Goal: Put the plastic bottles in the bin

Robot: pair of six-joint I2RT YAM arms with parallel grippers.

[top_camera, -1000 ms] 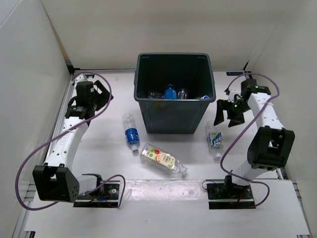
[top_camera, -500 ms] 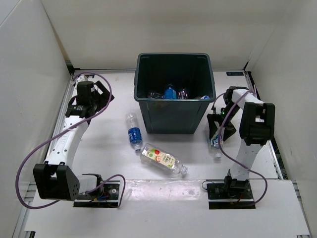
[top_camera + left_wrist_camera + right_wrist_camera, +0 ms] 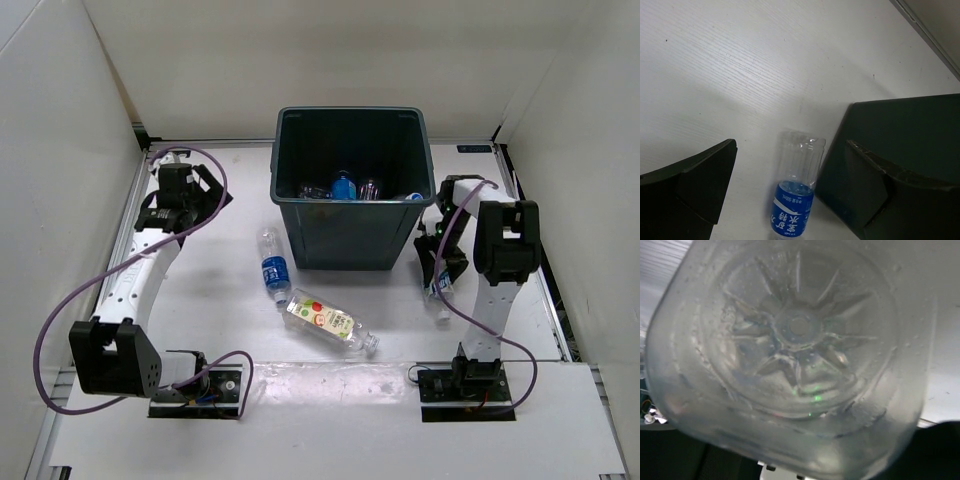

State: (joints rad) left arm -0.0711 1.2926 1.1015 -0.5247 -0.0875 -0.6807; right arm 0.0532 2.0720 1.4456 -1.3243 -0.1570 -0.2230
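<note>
I will lift my right gripper past the bin's tall side and over its opening (image 3: 375,155) to release the clear bottle, because that side is in the way.
The bin (image 3: 353,120) stands at the table's back middle with several plastic bottles (image 3: 343,187) inside. A blue-labelled bottle (image 3: 268,265) lies left of the bin, and in the left wrist view the bottle (image 3: 795,200) lies beside the bin wall (image 3: 910,130). My left gripper (image 3: 208,198) hovers open, up and to the left of it. A fruit-labelled bottle (image 3: 325,320) lies in front of the bin. My right gripper (image 3: 436,262) is down on the white-and-blue bottle (image 3: 438,285) right of the bin, shut on it; the bottle's clear base (image 3: 800,325) fills the right wrist view.
White walls enclose the table on the left, back and right. Purple cables loop from both arms. The arm bases (image 3: 200,385) sit at the near edge. The right arm's elbow (image 3: 505,240) stands folded upright just right of the bin.
The right arm has swung in toward the bin and dropped onto the white-and-blue bottle, its jaws closing around it. The left arm has barely moved.
</note>
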